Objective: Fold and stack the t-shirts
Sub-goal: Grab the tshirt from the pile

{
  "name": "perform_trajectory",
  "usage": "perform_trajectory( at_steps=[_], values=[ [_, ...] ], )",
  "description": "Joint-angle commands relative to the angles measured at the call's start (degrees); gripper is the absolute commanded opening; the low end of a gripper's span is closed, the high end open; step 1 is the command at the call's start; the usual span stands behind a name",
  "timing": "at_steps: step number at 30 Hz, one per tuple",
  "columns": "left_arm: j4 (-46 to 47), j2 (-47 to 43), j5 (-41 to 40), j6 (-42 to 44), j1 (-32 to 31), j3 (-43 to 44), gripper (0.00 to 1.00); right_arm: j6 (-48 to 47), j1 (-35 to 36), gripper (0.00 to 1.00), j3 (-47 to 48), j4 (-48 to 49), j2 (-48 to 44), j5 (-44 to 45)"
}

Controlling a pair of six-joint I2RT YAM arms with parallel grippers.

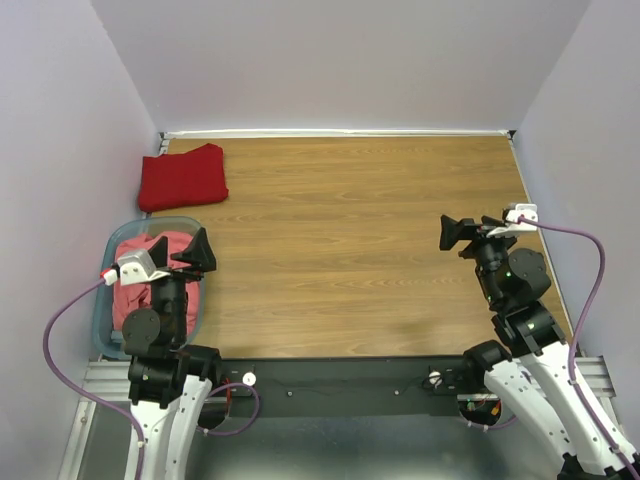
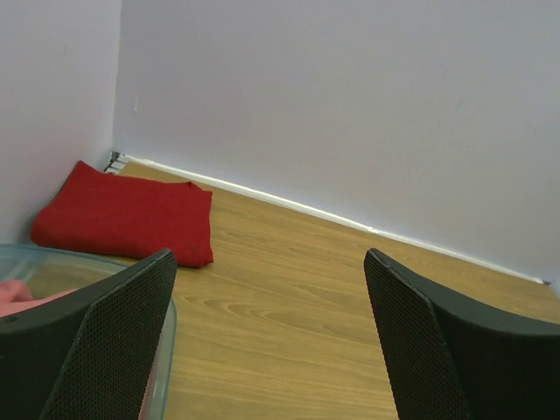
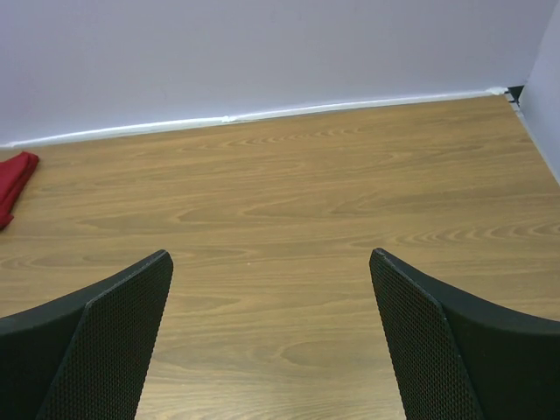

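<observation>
I need to tip my left gripper downward next and lower it into the bin onto the salmon-pink t-shirt's far part, since the t-shirt lies crumpled below the bin's rim.
The deep red t-shirt lies folded at the table's far left corner; it also shows in the left wrist view and at the left edge of the right wrist view. The salmon-pink t-shirt lies crumpled in the clear bluish bin; a bit of it shows in the left wrist view. My left gripper is open and empty above the bin's right side. My right gripper is open and empty above the right of the table.
The wooden table is walled by pale panels at the back and both sides. The bin's rim stands at the near left. Purple cables run from both wrists.
</observation>
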Motion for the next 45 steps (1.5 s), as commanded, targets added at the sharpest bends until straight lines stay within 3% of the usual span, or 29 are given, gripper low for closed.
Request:
perform_trajectory(
  at_steps=[1, 12, 23, 26, 34, 45],
  values=[
    [-2.6, 1.3, -3.2, -1.2, 0.0, 1.4, 0.96, 2.1, 0.1, 1.00, 1.2, -1.9, -1.7, 1.6],
    [-10.9, 10.9, -10.0, -7.0, 0.0, 9.3, 0.98, 3.7, 0.1, 1.00, 0.3, -1.8, -3.6, -0.8],
    [-16.8, 36.2, -9.1, -10.1, 0.8, 17.4, 0.93, 4.8, 0.2, 1.00, -0.4, -1.7, -7.9, -1.4],
    [-16.2, 43.2, -4.8, -9.2, 5.2, 17.9, 0.92, 4.8, 0.3, 1.00, -0.8, -1.6, -8.4, -0.7],
    [-16.5, 56.7, 7.0, -8.4, 24.4, 19.8, 0.90, 4.9, 2.1, 1.00, -1.3, -1.7, -11.6, 1.8],
    [-8.8, 68.7, 6.1, -9.8, 27.3, 13.7, 0.75, 4.2, 4.4, 1.00, -2.1, -1.5, -15.4, 4.4]
  ],
)
